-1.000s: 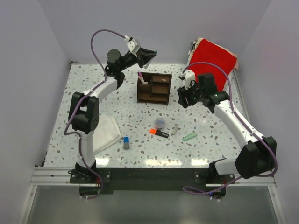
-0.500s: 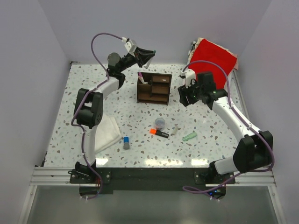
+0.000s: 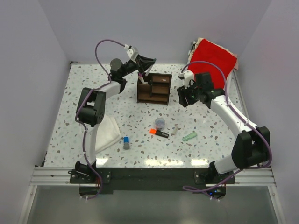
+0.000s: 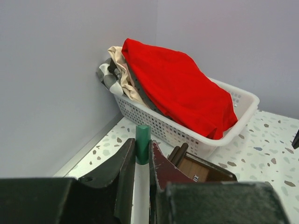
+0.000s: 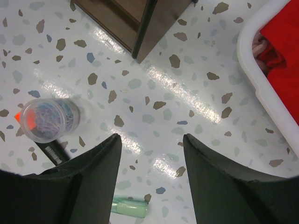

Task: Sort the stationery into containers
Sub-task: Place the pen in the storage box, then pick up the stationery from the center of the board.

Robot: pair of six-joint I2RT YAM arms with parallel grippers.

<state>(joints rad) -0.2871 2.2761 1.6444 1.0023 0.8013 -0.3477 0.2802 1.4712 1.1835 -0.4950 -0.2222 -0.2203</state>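
Observation:
I need to lower the thin white pen a little with my left gripper next, into the organizer's section that holds another pen, and then let go of the white pen.
My left gripper (image 3: pixel 149 61) hovers just behind the back left corner of the dark brown wooden organizer (image 3: pixel 154 87) and is shut on a thin white pen with a green cap (image 4: pixel 142 142). Another pen (image 3: pixel 141 78) stands in the organizer's left compartment. My right gripper (image 3: pixel 183 98) hangs open to the right of the organizer with nothing between its fingers. On the table lie a small round bluish pot (image 3: pixel 160 122), an orange-and-black highlighter (image 3: pixel 159 133), a thin pale pen (image 3: pixel 175 129), a mint-green piece (image 3: pixel 189 136) and a blue-capped grey stick (image 3: pixel 126 143).
A white basket (image 3: pixel 233 70) holding red cloth fills the back right corner, close to my right arm. A white folded cloth (image 3: pixel 107 133) lies at the front left beside my left arm's base. Walls enclose the table on three sides.
My left gripper has come down and slightly nearer, toward the organizer's back left corner, still gripping the pen. The right arm has barely shifted.

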